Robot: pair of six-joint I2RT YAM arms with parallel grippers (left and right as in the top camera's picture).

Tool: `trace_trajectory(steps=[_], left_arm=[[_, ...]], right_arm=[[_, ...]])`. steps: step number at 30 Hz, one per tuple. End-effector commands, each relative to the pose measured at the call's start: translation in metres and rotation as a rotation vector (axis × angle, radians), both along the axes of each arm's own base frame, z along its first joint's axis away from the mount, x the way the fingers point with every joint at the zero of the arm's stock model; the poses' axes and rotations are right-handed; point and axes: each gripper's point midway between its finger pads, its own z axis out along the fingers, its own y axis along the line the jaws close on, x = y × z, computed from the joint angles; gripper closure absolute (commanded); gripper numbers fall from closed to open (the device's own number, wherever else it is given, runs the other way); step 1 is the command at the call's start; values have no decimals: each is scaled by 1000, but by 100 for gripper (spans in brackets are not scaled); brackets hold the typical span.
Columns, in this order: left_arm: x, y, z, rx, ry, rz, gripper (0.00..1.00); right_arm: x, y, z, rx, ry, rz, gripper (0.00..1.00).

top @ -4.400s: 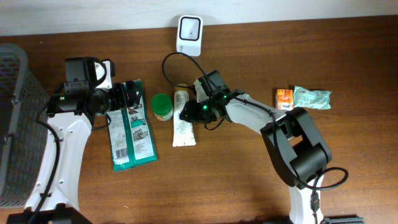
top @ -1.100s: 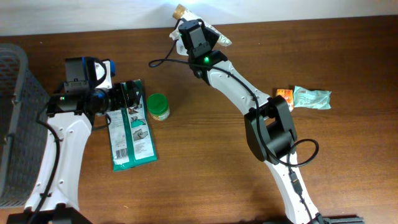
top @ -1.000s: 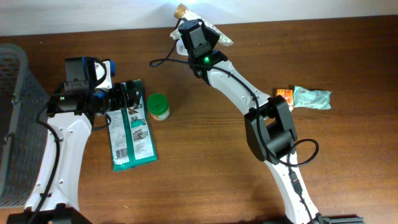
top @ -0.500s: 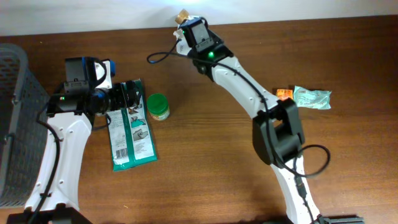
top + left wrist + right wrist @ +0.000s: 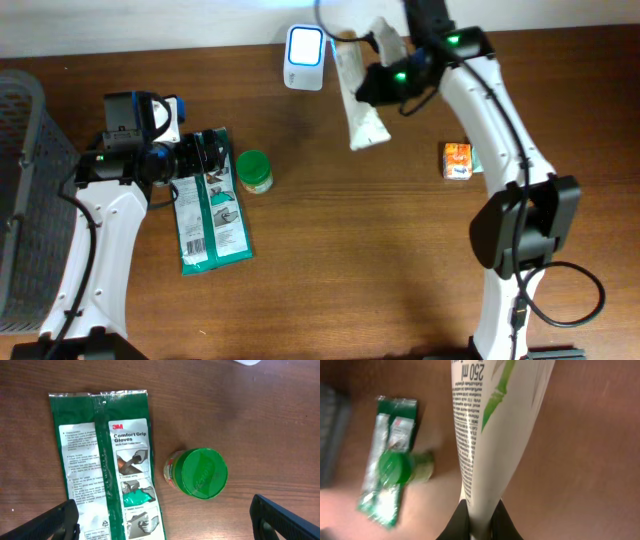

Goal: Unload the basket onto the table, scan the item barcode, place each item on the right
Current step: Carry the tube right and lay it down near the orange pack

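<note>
Next, my right gripper moves away from the scanner (image 5: 304,45), back and down to the table beside the small orange box, and releases the tube.
The item is a white tube (image 5: 362,90) with green bamboo print and small text (image 5: 495,435). It hangs in the air, just right of the white barcode scanner (image 5: 304,45) at the table's back edge. My right gripper (image 5: 385,80) is shut on the tube's middle, its black fingers (image 5: 460,522) pinching it from both sides (image 5: 481,521). No barcode shows on the visible faces. My left gripper (image 5: 205,155) stands wide open (image 5: 170,522) over a green gloves packet (image 5: 107,470), with nothing between its fingers.
A green-lidded jar (image 5: 259,171) stands right of the gloves packet (image 5: 210,205). A small orange box (image 5: 457,160) lies at the right. A grey basket (image 5: 20,200) fills the left edge. My right arm reaches across the back right of the table.
My right arm picked the tube off the table, held it over the scanner, and in the last half second swung right with it, uncovering the scanner. The left arm has not moved.
</note>
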Motion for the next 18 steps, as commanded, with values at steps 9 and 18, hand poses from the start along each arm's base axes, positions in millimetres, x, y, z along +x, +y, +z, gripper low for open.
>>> trace_trajectory(steps=[9, 18], left_arm=[[1, -1, 5, 6, -16, -15, 1], [1, -1, 5, 5, -16, -16, 1]], right_arm=[[-74, -104, -71, -295, 375, -190, 96], [-95, -160, -133, -515, 463, -341, 96]])
